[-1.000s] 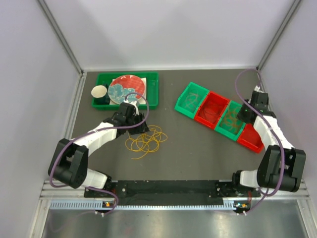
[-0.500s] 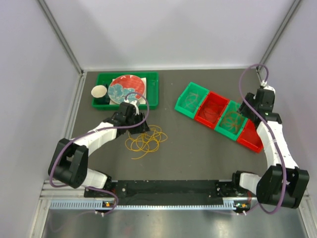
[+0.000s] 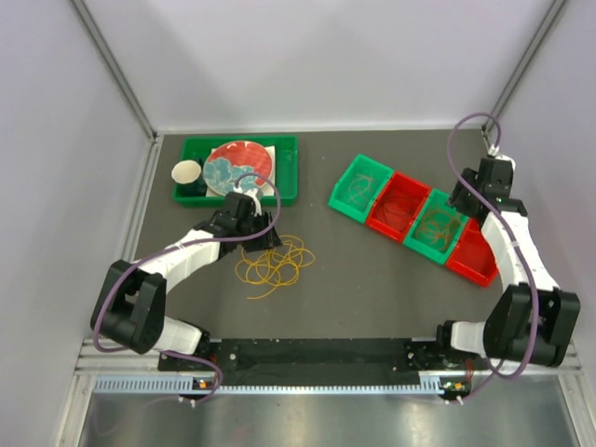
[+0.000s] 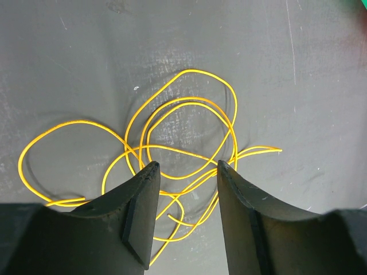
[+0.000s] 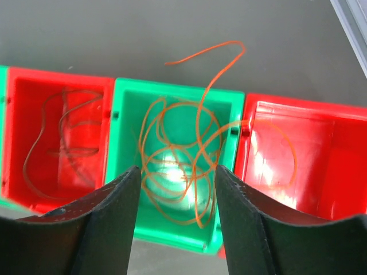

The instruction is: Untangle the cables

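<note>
The right gripper moves outward next, then lowers to the single piece of orange cable over the green bin's far rim.
A yellow cable (image 3: 275, 264) lies in loose loops on the dark table; it also shows in the left wrist view (image 4: 183, 137). My left gripper (image 4: 184, 172) hovers open just above its near loops, empty. An orange cable (image 5: 183, 160) lies coiled in a green bin (image 5: 127, 114), with one loop over the rim into the red bin (image 5: 321, 137) to the right and one end sticking up in the air above the far rim. My right gripper (image 5: 176, 177) is open above that green bin, empty. A dark red cable (image 5: 60, 137) lies in the red bin on the left.
A row of green and red bins (image 3: 410, 219) stands at the right. A green tray (image 3: 289, 172) with a patterned plate (image 3: 237, 166) and a small cup (image 3: 186, 172) sits at the back left, close behind the left gripper. Walls enclose the table.
My right arm has swung back and up, away from the bins' near side, over the green bin. The orange cable now lies in that bin. The left arm has not moved.
</note>
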Controlling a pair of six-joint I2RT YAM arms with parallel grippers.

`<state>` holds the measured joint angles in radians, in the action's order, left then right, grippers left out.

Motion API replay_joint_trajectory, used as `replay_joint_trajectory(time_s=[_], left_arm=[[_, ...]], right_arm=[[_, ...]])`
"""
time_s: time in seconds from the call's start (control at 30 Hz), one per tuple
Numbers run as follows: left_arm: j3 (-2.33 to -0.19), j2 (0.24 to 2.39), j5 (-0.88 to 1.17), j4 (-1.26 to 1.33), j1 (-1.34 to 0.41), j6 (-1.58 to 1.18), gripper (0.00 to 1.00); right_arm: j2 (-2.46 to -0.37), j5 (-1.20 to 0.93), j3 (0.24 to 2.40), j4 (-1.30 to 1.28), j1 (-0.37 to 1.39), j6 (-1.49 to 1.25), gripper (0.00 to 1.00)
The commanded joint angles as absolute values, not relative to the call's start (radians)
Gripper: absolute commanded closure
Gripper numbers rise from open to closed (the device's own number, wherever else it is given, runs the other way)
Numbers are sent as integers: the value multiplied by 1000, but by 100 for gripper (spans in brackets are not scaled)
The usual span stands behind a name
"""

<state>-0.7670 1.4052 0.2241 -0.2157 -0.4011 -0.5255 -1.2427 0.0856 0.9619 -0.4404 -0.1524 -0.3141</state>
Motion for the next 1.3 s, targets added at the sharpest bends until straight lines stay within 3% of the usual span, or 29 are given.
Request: replay_joint_trajectory(time_s=[0.0, 0.37, 0.47, 0.5, 0.53, 0.8, 1.0, 1.27], left_arm=[[-765, 1399, 233, -166, -397, -526, 51], [-779, 1408, 219, -181, -387, -505, 51], [-778, 1413, 221, -183, -384, -505, 51], [-776, 1411, 222, -183, -382, -503, 51], [-775, 1410, 224, -183, -382, -503, 51], [-756, 1390, 222, -175, -380, -512, 51], [-739, 1373, 222, -166, -379, -518, 51], [-707, 1333, 227, -158, -379, -528, 51]], right_arm=[[-1368, 127, 1072, -399, -175, -324, 45], [-1583, 109, 1201, -368, -221, -376, 45], [-1597, 94, 1201, -345, -221, -385, 65], [-1585, 91, 1197, -339, -221, -390, 89], [-1574, 80, 1189, -328, -221, -391, 100], [-1381, 5, 1057, -293, -221, -394, 100], [-1168, -173, 925, -275, -216, -436, 100], [-1166, -362, 911, -267, -172, -466, 100]])
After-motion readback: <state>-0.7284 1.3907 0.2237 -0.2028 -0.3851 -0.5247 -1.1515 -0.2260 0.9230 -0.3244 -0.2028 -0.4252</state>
